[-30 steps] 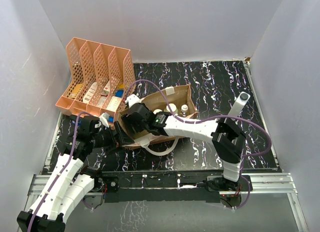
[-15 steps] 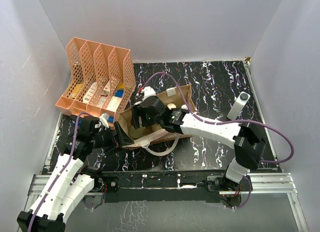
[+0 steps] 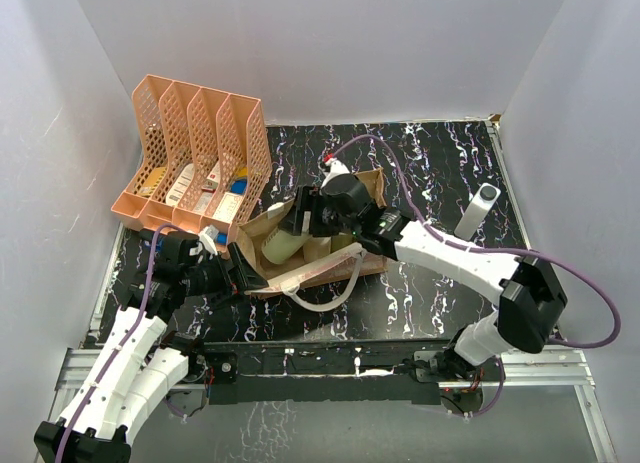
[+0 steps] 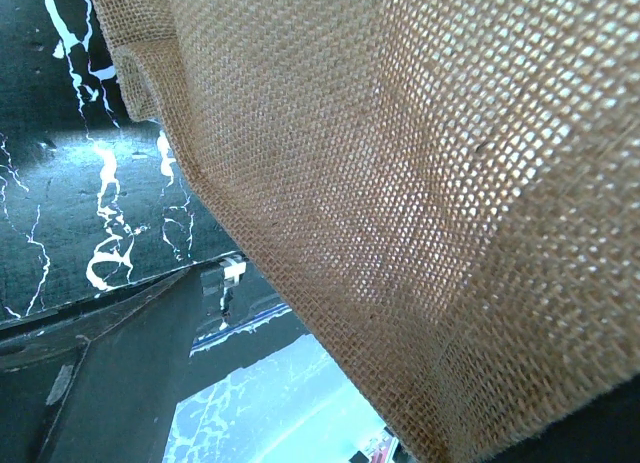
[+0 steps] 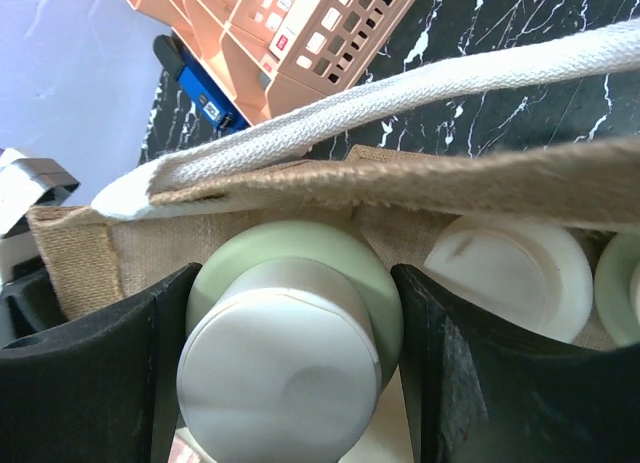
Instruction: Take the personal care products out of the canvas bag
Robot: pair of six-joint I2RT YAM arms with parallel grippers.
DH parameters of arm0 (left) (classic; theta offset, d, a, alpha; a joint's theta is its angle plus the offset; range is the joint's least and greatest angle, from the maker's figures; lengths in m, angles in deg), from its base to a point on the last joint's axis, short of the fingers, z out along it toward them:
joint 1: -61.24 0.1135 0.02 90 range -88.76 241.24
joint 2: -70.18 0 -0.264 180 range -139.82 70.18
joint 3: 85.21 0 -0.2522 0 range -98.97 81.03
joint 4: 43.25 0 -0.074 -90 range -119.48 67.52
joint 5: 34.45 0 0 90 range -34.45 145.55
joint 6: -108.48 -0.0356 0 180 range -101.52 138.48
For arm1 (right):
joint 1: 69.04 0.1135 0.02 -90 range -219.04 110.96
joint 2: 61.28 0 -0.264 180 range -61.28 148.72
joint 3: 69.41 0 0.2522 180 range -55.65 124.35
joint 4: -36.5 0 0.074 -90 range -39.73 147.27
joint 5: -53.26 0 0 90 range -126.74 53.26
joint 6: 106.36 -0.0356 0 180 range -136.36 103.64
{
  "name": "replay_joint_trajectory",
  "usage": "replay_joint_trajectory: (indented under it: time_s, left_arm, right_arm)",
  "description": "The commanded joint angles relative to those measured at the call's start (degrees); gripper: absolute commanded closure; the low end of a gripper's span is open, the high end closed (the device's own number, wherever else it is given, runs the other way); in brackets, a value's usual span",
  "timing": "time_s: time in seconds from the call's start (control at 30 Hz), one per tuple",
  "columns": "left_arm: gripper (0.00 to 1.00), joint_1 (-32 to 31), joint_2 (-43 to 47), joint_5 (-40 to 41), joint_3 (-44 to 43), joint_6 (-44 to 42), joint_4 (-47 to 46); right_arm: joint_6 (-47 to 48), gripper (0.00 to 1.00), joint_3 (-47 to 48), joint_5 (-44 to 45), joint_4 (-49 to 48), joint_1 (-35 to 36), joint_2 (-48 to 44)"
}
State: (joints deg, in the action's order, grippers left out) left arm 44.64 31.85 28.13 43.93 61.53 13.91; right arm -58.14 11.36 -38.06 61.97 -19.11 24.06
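Observation:
The tabletop by the slim bottle [image 3: 478, 210] is bare, so next my right gripper will rise from the bag, move across to the right in the top view, go down and let go.
The canvas bag [image 3: 362, 188] stands open in the middle of the table. My right gripper [image 3: 296, 233] is over its left end, shut on a pale cream-green bottle [image 3: 277, 248] with a white cap [image 5: 280, 373], which tilts out of the bag. In the right wrist view the black fingers [image 5: 95, 368] press both sides of that bottle [image 5: 300, 258]. More white-capped bottles [image 5: 512, 275] stand inside, behind the rim [image 5: 480, 178]. A slim white-grey bottle [image 3: 478, 210] stands on the table to the right. My left gripper [image 3: 238, 270] sits at the bag's left corner, its one visible finger [image 4: 120, 368] clear of the burlap [image 4: 400, 183].
The orange mesh rack [image 3: 190, 153] with small boxes and blue items stands at the back left, close to the bag. A white loop handle [image 3: 325, 301] lies on the black marbled table [image 3: 440, 163] in front of the bag. White walls close in on three sides.
My right gripper has pulled back and to the right across the bag, bringing the cream-green bottle up into view. The left arm has stayed where it was.

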Motion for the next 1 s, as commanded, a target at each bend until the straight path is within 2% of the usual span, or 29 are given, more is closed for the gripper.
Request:
replay_joint_trajectory:
  time_s: [0.0,0.3,0.63,0.8,0.97]
  left_arm:
    - [0.13,0.0,-0.1,0.0,-1.7,-0.9,2.3]
    - [0.11,0.0,-1.0,-0.2,-2.5,-1.1,1.5]
    - [0.1,0.0,-1.8,-0.3,-2.4,-1.3,0.7]
    - [0.1,-0.1,-1.2,-0.2,-2.1,-1.1,0.7]
    - [0.1,0.0,-1.1,-0.1,-2.3,-1.3,0.9]
  right_arm:
    - [-6.2,0.92,0.9,-4.9,-12.7,-2.0,-8.0]
    - [-12.1,0.92,-1.3,-8.0,-12.5,-7.4,-17.1]
    - [-12.3,0.92,3.2,-6.1,-2.9,-16.1,-26.7]
    - [-9.3,0.92,7.5,-2.2,2.7,-18.5,-28.5]
    - [-3.9,0.92,12.9,6.4,9.5,-18.6,-29.7]
